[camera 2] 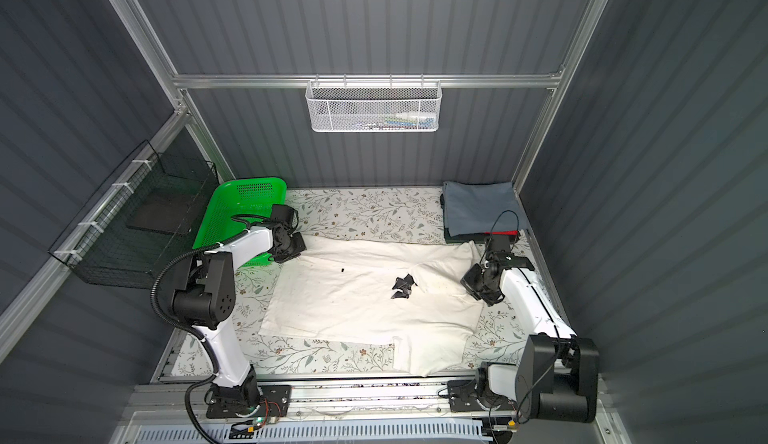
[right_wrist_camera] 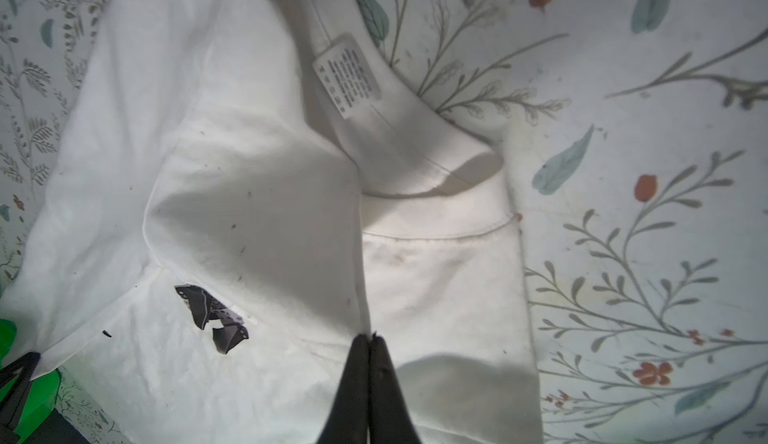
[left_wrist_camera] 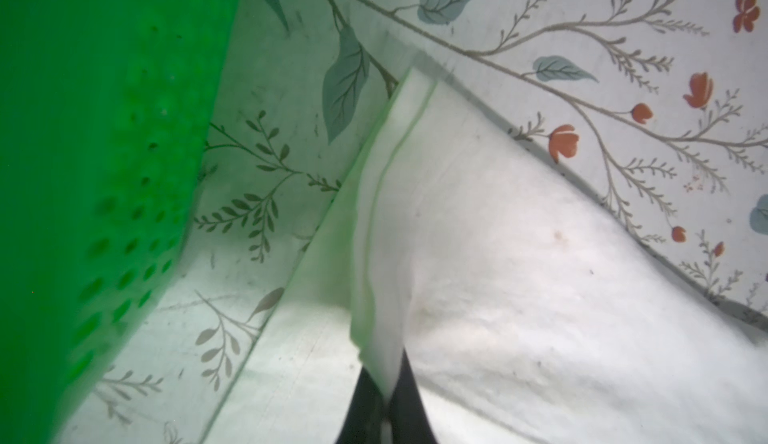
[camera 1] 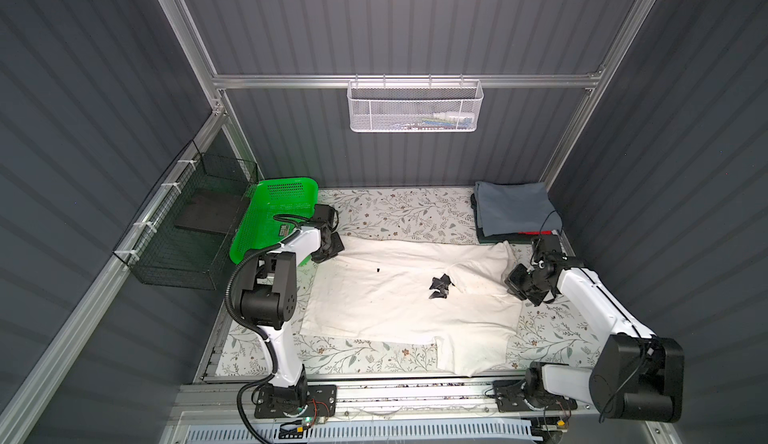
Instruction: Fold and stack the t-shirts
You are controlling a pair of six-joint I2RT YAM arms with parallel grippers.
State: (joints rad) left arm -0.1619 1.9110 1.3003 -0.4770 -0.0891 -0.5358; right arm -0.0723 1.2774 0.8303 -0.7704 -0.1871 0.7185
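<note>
The robot's right gripper will lower slightly next and open its fingers to let go of the shirt's raised fold, because the shirt's lower layer (camera 1: 504, 293) (right_wrist_camera: 404, 336) is directly below it.
A cream-white t-shirt (camera 1: 399, 300) (camera 2: 357, 300) lies spread across the floral table covering, partly folded over itself, with a scrap of its black print (camera 1: 439, 286) showing. My left gripper (camera 1: 332, 251) (left_wrist_camera: 384, 396) is shut on the shirt's far-left corner beside the green basket, and a strip of fabric (left_wrist_camera: 386, 221) rises from its jaws. My right gripper (camera 1: 514, 287) (right_wrist_camera: 370, 336) is shut on a raised fold at the shirt's right end, near the collar and care label (right_wrist_camera: 347, 74). At the back right is a stack of folded t-shirts, grey-blue (camera 1: 513, 207) on top, dark and red edges (camera 1: 536, 235) below.
A green perforated basket (camera 1: 274, 213) (left_wrist_camera: 83, 172) stands tilted at the back left, close to my left gripper. A black wire cage (camera 1: 187, 238) hangs on the left wall and a white mesh basket (camera 1: 415, 107) on the back rail. Corrugated walls enclose three sides.
</note>
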